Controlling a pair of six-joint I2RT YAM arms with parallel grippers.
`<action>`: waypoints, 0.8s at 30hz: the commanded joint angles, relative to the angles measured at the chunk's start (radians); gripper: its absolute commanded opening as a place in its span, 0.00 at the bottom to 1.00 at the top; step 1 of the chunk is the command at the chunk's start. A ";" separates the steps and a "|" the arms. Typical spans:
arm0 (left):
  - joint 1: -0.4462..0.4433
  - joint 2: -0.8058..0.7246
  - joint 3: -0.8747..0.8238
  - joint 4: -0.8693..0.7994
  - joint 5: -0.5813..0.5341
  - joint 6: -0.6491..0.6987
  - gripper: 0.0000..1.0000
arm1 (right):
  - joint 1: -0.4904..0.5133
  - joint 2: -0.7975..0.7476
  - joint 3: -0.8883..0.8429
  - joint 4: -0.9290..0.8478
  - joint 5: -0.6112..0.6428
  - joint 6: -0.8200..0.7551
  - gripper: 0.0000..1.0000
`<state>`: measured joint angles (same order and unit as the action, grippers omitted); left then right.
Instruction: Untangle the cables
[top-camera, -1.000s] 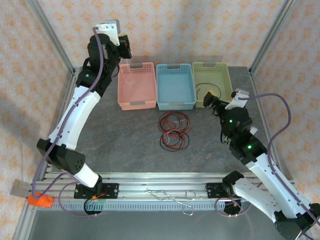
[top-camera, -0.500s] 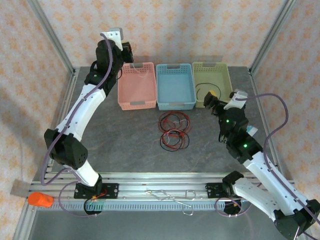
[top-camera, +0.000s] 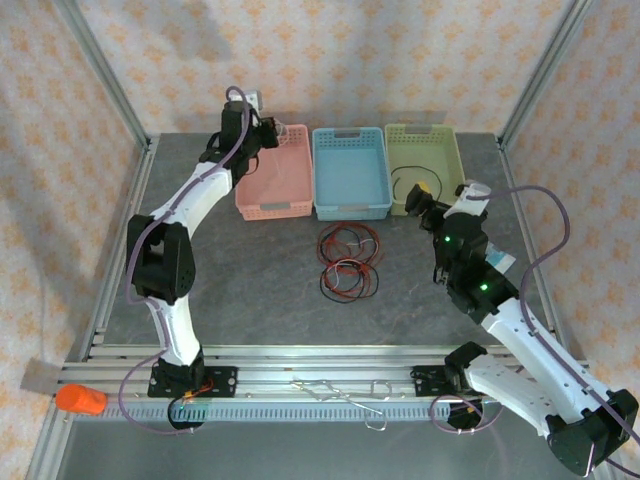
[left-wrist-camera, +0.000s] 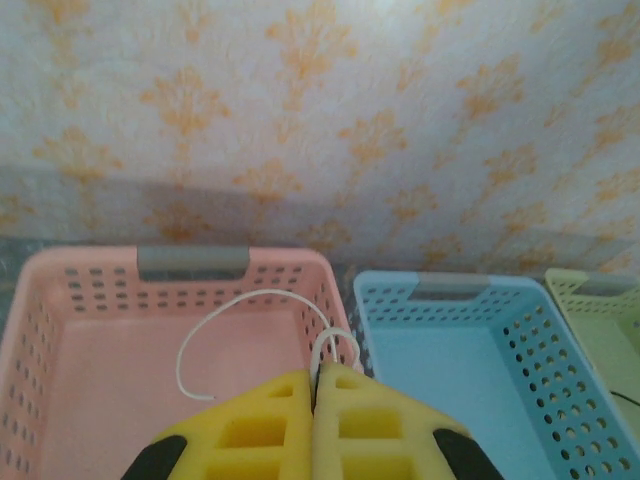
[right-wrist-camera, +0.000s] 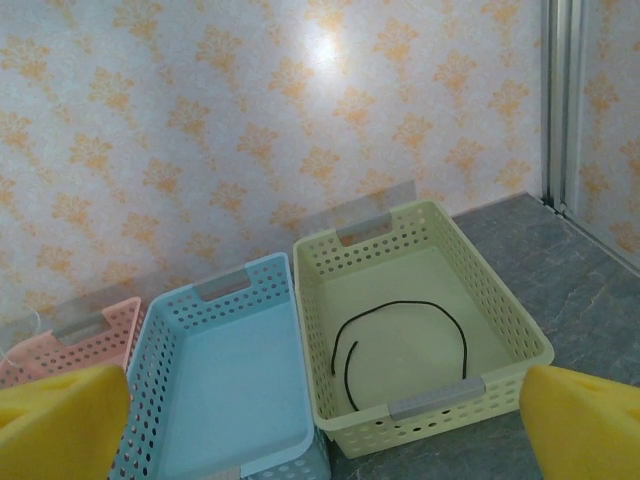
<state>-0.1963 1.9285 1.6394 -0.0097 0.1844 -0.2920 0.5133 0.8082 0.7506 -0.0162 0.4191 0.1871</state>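
Note:
My left gripper is above the pink basket's bottom, which has the white cable's end hanging over it. Next it needs to go down and tilt downward to release the white cable.
A tangle of red and black cables (top-camera: 347, 262) lies on the grey table in front of the blue basket (top-camera: 350, 172). My left gripper (left-wrist-camera: 318, 376) is shut on a white cable (left-wrist-camera: 250, 296) that loops out over the pink basket (left-wrist-camera: 60, 300). From above, the left gripper (top-camera: 266, 131) hangs over the back left corner of the pink basket (top-camera: 273, 205). One black cable (right-wrist-camera: 406, 302) lies curled in the green basket (right-wrist-camera: 437, 398). My right gripper (right-wrist-camera: 322, 400) stands open and empty, just in front of the green basket (top-camera: 425, 135); from above the right gripper (top-camera: 420, 202) is at its near edge.
The three baskets stand side by side at the back of the table. Aluminium posts (top-camera: 100, 80) frame the cell. A metal rail (top-camera: 320, 385) with loose wire pieces runs along the near edge, and an orange object (top-camera: 80, 400) sits at its left end.
The left arm has swung down and to the right, bringing its shut gripper from high at the back left to just over the pink basket. The right arm has barely moved.

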 joint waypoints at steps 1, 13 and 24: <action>0.001 0.016 -0.013 0.030 0.010 -0.048 0.00 | -0.004 -0.006 -0.020 -0.018 0.056 0.047 1.00; 0.002 0.129 0.023 -0.117 -0.096 -0.118 0.39 | -0.004 0.064 0.018 -0.136 0.011 0.201 1.00; -0.083 -0.200 -0.228 -0.141 -0.157 -0.101 0.87 | -0.002 0.143 -0.005 -0.324 -0.200 0.235 0.80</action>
<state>-0.2321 1.8404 1.4708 -0.1307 0.0731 -0.4091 0.5133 0.9268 0.7387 -0.2359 0.2920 0.3733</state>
